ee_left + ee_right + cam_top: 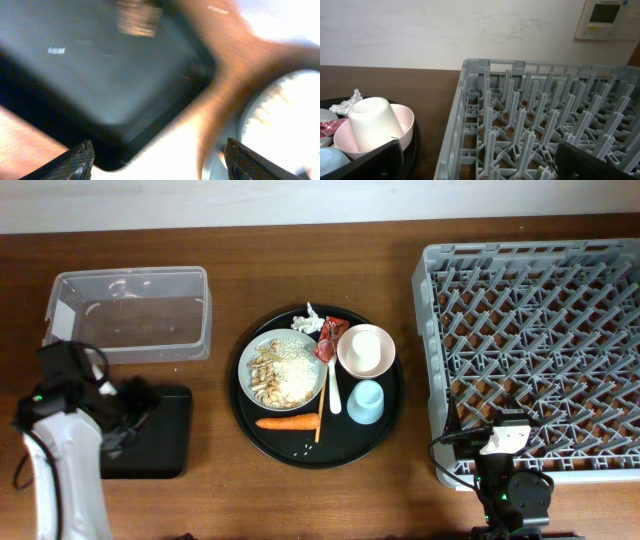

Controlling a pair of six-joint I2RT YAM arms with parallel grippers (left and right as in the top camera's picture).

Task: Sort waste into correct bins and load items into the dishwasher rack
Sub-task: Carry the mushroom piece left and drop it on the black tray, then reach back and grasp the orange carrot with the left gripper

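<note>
My left gripper needs to swing across to the right in the overhead view next and go down onto the carrot's middle (287,423), clear of the chopsticks.
My left gripper (162,162) is open over the shallow black tray (160,430), nothing between its fingers. The view is blurred; a brownish mushroom-like bit (137,20) shows on that tray. The clear tub (130,310) stands behind. On the round black tray (385,430) a pale plate (262,346) holds rice (297,375) and mushroom bits (264,370), beside a carrot (288,422), chopsticks (320,418), white spoon (334,392), red wrapper (330,342), crumpled paper (307,323), a pink bowl (365,352) with the white cup (370,122) in it, and a blue cup (365,402). My right gripper (482,162) is open at the grey rack's (540,340) near-left corner.
The brown wooden table (300,250) ends at a pale wall at the back. In the left wrist view a blurred pale round shape (285,115) lies right of the black tray. A wall panel (610,17) hangs behind the rack.
</note>
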